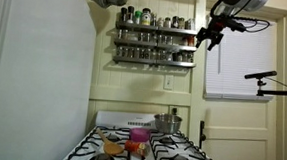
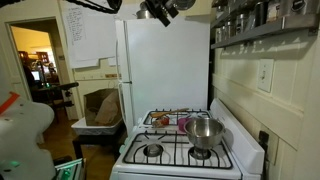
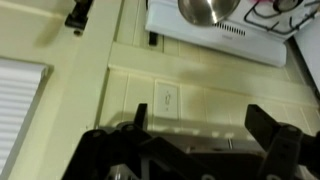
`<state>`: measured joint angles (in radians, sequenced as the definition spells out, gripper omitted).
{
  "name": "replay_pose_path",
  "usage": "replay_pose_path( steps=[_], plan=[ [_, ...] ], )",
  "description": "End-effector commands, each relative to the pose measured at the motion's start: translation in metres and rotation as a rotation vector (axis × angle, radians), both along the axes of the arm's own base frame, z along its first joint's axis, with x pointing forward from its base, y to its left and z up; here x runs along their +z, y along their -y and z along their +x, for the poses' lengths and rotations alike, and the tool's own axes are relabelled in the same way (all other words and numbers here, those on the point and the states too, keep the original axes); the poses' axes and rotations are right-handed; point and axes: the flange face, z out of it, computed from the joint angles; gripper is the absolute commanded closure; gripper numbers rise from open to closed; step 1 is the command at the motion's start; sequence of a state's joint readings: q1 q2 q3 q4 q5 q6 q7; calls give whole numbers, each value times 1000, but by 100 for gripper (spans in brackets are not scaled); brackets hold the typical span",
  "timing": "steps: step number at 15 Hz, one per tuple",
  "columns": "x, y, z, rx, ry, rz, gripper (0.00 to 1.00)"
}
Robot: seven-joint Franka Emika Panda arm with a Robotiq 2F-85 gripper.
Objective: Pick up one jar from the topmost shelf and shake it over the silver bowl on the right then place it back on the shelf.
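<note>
My gripper tilts up and moves from the window to the topmost shelf's end jar next, because my fingers aim below that jar.
The shelf (image 1: 155,29) is the top tier of a grey wall rack and holds a row of several spice jars (image 1: 152,17). The rack also shows at the upper right in an exterior view (image 2: 262,28). My gripper (image 1: 208,36) hangs just beyond the rack's end, level with the top tier, open and empty. In the wrist view the fingers (image 3: 200,125) are spread wide above the dark rack, with nothing between them. The silver bowl (image 1: 168,123) stands on the stove far below. It shows in both exterior views (image 2: 204,131) and in the wrist view (image 3: 207,10).
A white gas stove (image 1: 144,150) stands under the rack, with a small red-pink container (image 1: 138,137) on it. A wall outlet (image 3: 166,97) sits below the rack. A white fridge (image 2: 165,65) stands beside the stove. A window with blinds (image 1: 240,61) is next to the gripper.
</note>
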<state>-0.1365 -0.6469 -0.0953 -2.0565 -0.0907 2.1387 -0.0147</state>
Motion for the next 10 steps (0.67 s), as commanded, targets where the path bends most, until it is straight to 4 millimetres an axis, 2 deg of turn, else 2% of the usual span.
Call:
replay_pose_path(
  steps=[1,5,8,9,10],
  plan=[
    [62,4,34,-29,207,-53,0],
    [120,13,60,-41,461,-149,0],
    [153,30,75,-117,597,-223,0],
    [160,40,78,-162,623,-235,0],
    [143,28,66,-90,570,-211,0]
  ],
)
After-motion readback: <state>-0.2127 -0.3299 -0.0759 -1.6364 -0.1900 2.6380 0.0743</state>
